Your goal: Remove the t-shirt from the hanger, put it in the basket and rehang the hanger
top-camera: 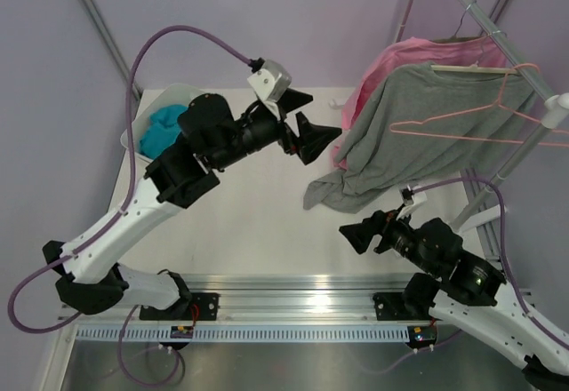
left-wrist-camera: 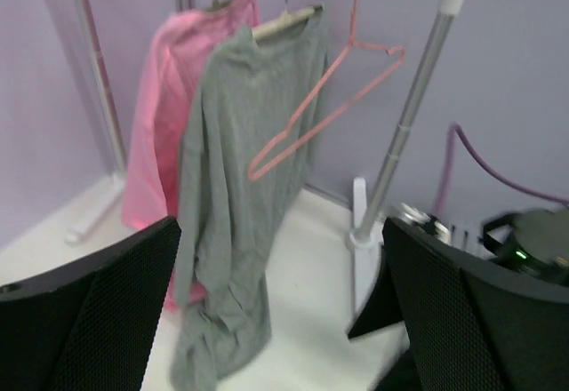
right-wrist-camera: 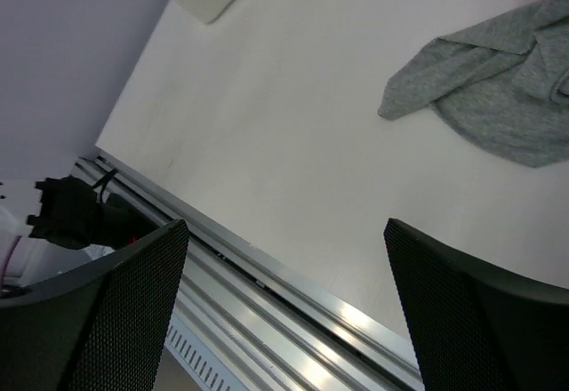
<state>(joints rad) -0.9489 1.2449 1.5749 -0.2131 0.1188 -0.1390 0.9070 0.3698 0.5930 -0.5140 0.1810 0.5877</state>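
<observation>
My right gripper rises and reaches outward onto the grey t-shirt's bin-side shoulder (top-camera: 408, 78) next, which hangs above and outward of it, since the hanger still carries the t-shirt.
The grey t-shirt (top-camera: 400, 129) hangs on the cream hanger (top-camera: 476, 68) from the rack rail at the right; its hem pools on the table (top-camera: 333, 194). It also shows in the left wrist view (left-wrist-camera: 240, 187), hanger (left-wrist-camera: 280, 22) at its shoulder. Its hem shows in the right wrist view (right-wrist-camera: 498, 89). My left gripper (top-camera: 307, 124) is open and empty, raised, left of the shirt and apart from it. My right gripper (top-camera: 356, 234) is open and empty, low over the table, below the hem.
A pink t-shirt (top-camera: 391, 58) hangs behind the grey one. A thin pink wire hanger hangs on the metal rack rail (top-camera: 516, 62). A white bin (top-camera: 156, 111) with a teal cloth (top-camera: 163, 131) stands at the back left. The rack's upright pole (left-wrist-camera: 409, 124) stands on the table.
</observation>
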